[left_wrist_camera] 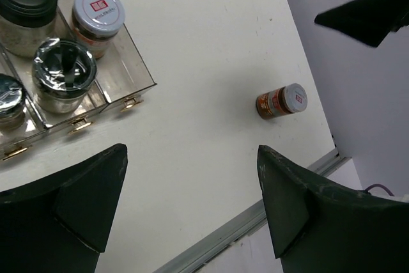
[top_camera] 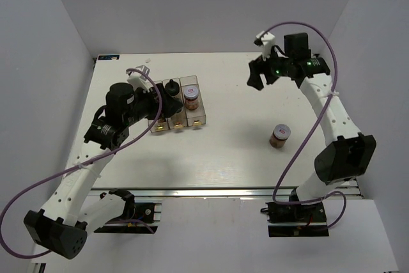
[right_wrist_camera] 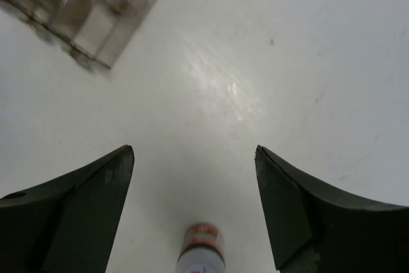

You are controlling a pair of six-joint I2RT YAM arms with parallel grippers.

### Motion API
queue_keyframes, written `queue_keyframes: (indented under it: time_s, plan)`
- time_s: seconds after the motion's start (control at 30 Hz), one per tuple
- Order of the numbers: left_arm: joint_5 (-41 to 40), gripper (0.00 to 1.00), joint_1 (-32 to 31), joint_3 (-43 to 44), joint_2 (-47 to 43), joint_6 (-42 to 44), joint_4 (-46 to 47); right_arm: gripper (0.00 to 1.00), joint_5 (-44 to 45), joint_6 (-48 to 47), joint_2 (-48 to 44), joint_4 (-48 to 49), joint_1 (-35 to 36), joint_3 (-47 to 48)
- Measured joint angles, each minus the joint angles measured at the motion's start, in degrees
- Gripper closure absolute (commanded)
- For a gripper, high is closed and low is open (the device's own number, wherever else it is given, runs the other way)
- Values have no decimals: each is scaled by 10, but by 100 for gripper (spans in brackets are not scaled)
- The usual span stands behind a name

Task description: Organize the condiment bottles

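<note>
Next, my right gripper moves back and down onto the pale lid of the lone bottle (top_camera: 282, 132), fingers on either side, since it stands outside the rack (top_camera: 199, 119).
A clear three-compartment rack (top_camera: 199, 119) holds several condiment bottles. In the left wrist view these are a purple-white lidded jar (left_wrist_camera: 96, 14) and black-capped bottles (left_wrist_camera: 62, 75) (left_wrist_camera: 25, 4). One more bottle (top_camera: 279, 135), with brown contents and a pale lid, stands alone on the table at the right (left_wrist_camera: 281, 101) (right_wrist_camera: 203, 247). My left gripper (top_camera: 158, 108) (left_wrist_camera: 192, 151) hangs open over the rack's near end with nothing in it. My right gripper (top_camera: 259, 75) (right_wrist_camera: 193, 151) is open and empty, raised beyond the lone bottle and apart from it.
The white table (top_camera: 236, 158) ends in a metal rail (left_wrist_camera: 255, 218) at its near edge. Grey walls close in on the left, back and right. The rack's corner (right_wrist_camera: 83, 23) shows at the upper left of the right wrist view.
</note>
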Motion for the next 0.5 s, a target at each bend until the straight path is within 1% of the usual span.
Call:
queue_keyframes:
  time_s: [0.1, 0.17, 0.27, 0.37, 0.5]
  plan:
    - [9, 8, -5, 0, 18, 1, 6, 15, 31, -12, -38, -29, -19, -90]
    - [11, 7, -6, 0, 24, 2, 10, 12, 63, -18, -68, -46, -23, -168]
    - [13, 6, -6, 0, 24, 5, 16, 11, 103, -22, -106, -56, -24, -255]
    - [12, 5, -6, 0, 24, 10, 14, 11, 131, -26, -122, -61, -30, -297]
    - [2, 4, -6, 0, 18, 21, 1, 11, 155, -32, -119, -57, -45, -303]
